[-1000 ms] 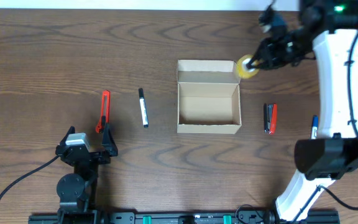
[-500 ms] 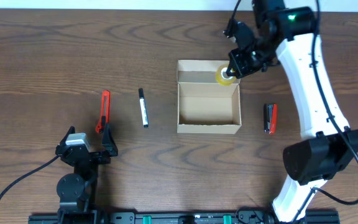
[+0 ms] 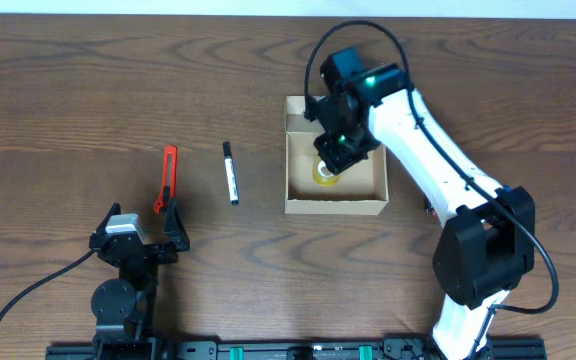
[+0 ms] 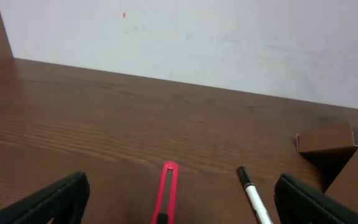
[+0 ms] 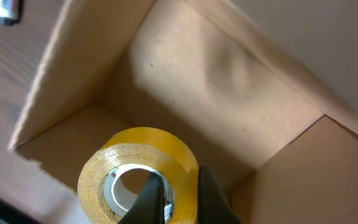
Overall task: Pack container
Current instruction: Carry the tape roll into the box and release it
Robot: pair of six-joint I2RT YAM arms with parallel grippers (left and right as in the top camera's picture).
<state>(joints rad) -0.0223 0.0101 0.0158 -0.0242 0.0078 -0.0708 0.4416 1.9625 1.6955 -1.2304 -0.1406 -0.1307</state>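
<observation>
The right gripper lowers deeper between the cardboard sides of the box next and releases the yellow tape roll [image 3: 326, 172] onto the box's bare bottom, since the roll still hangs above there.
The container [image 3: 304, 205] is an open tan cardboard box at the table's middle, its lid flap folded back. My right gripper [image 3: 331, 158] is shut on a yellow tape roll [image 3: 326, 172] and holds it inside the box. In the right wrist view one finger is through the roll's core and one outside, gripping its wall [image 5: 135, 168] above the box floor [image 5: 185, 81]. My left gripper [image 3: 138, 232] is open and empty at the near left. A red utility knife [image 3: 168, 172] and a black-capped white pen [image 3: 230, 172] lie left of the box; both show in the left wrist view, the knife [image 4: 166, 190] and the pen [image 4: 252, 194].
A red and black object [image 3: 429, 208] lies right of the box, mostly hidden by my right arm. The table's far edge meets a white wall [image 4: 197, 37].
My right gripper has carried the tape roll from beyond the box's back right corner leftward and down into the box. The left arm has not moved.
</observation>
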